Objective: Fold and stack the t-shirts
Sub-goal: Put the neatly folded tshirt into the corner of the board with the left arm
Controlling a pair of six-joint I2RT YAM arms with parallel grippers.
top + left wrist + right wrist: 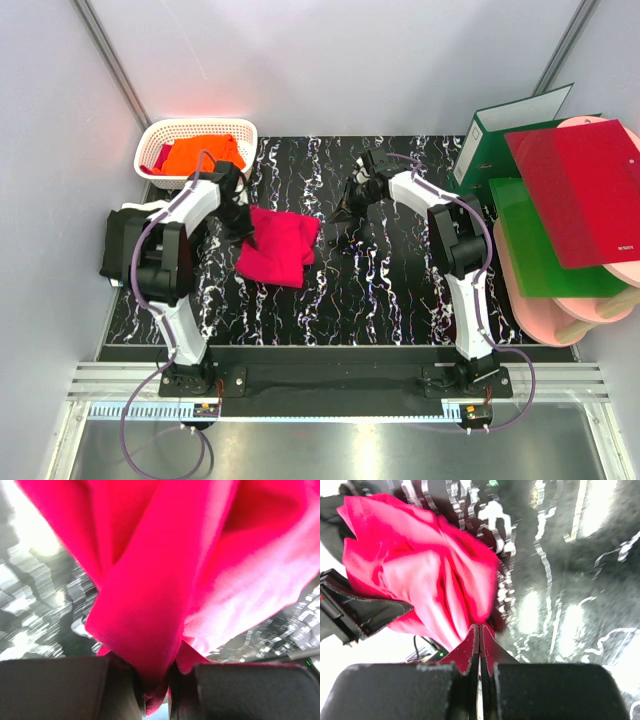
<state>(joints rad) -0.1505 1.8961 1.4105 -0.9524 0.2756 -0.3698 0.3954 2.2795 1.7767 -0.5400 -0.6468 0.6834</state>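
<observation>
The black t-shirt point(125, 245) is already folded, so next the robot will swing its left gripper to the left in the top view and release the crimson-pink t-shirt onto it.
The crimson-pink t-shirt point(280, 245) is held up over the black marbled table point(390, 290) by my left gripper, left of centre. My left gripper point(238, 218) is at its left edge and is shut on a fold of it; in the left wrist view the cloth point(150, 580) is pinched between the jaws of the left gripper point(156, 680). My right gripper point(352, 197) is shut and empty, hovering apart to the shirt's right; its wrist view shows the shirt point(420, 565) beyond the right gripper's closed tips point(480, 630). The orange t-shirt point(200, 153) lies in the basket. The black t-shirt point(125, 245) lies at the table's left edge.
The white lattice basket point(165, 130) stands at the back left. At the right are a green binder point(500, 130), a glossy red folder point(580, 190) and a green folder point(535, 250) stacked on pink round boards point(590, 310).
</observation>
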